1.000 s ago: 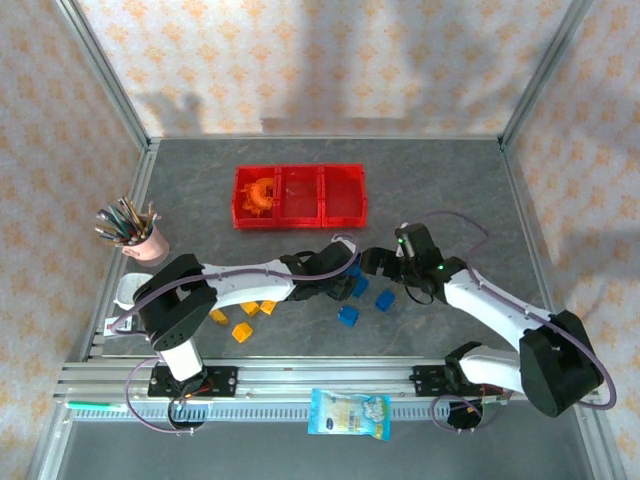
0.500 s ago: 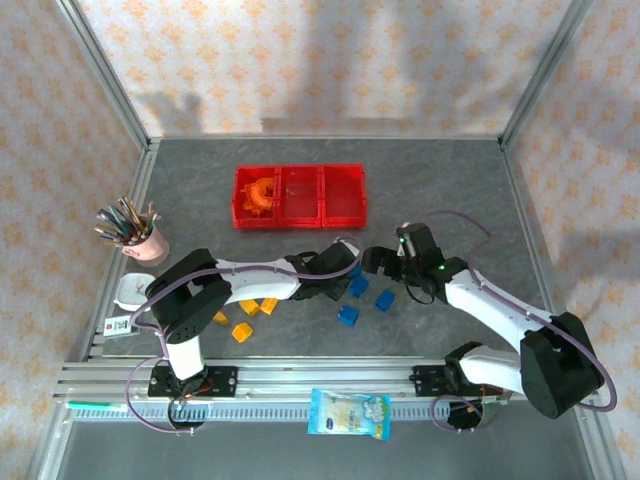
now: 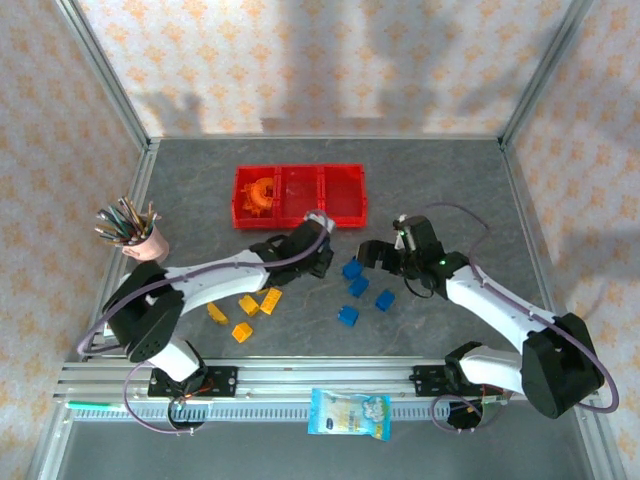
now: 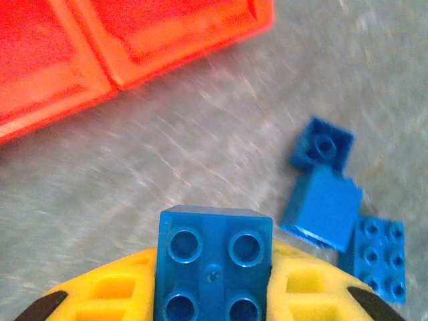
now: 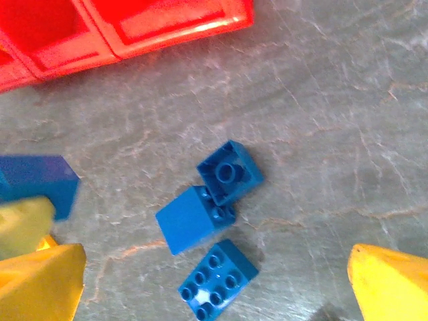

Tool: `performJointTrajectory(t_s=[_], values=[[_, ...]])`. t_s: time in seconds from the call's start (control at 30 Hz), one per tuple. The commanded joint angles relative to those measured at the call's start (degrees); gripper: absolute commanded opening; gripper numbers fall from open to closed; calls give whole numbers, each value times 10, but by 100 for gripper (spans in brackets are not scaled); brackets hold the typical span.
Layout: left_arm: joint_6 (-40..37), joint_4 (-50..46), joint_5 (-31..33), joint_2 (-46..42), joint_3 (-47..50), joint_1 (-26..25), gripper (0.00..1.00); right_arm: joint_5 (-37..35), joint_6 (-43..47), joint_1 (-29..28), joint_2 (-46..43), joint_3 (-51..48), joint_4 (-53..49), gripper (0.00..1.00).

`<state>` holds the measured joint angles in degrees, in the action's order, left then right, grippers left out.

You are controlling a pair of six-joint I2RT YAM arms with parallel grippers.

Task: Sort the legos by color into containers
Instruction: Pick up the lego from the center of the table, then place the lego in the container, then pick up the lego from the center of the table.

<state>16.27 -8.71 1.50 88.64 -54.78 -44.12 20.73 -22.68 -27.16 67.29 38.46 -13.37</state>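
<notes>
Next, my left gripper carries the blue lego away from my base over the middle red container and lets go of the lego there.
My left gripper is shut on a blue lego, studs facing the camera, pinched between the yellow fingers. In the top view the left gripper hovers just in front of the red containers. Orange arches lie in the left bin. My right gripper is open above three loose blue legos. In the top view the right gripper sits beside the blue legos. Yellow legos lie to the left of them.
A pink cup of pens stands at the left. A white dish sits near the left arm's base. A snack packet lies on the front rail. Metal frame posts border the table.
The left gripper closed on a blue lego and carried it up and back toward the red containers. The right gripper shifted slightly back and left, staying open.
</notes>
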Motion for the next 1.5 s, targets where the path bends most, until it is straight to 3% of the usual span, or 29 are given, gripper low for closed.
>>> performJointTrajectory(t_s=[0.0, 0.23, 0.6, 0.9, 1.03, 1.17, 1.33, 1.47], values=[[33, -17, 40, -31, -16, 31, 14, 7, 4, 4, 15, 34, 37, 100], [87, -64, 115, 54, -161, 113, 15, 11, -21, 4, 72, 70, 96, 100], [100, -88, 120, 279, -388, 178, 17, -15, -20, 6, 103, 83, 103, 100], [88, -105, 115, 360, -466, 184, 36, -13, -15, 8, 106, 93, 101, 100], [85, -135, 114, 369, -504, 186, 43, -9, -13, 9, 108, 103, 95, 100], [84, -121, 91, 334, -481, 185, 51, -18, -5, 9, 96, 105, 82, 100], [92, -158, 83, 305, -478, 185, 54, -26, 4, 12, 73, 99, 62, 100], [97, -112, 37, 227, -392, 167, 56, 1, -8, 25, 50, 77, 56, 100]])
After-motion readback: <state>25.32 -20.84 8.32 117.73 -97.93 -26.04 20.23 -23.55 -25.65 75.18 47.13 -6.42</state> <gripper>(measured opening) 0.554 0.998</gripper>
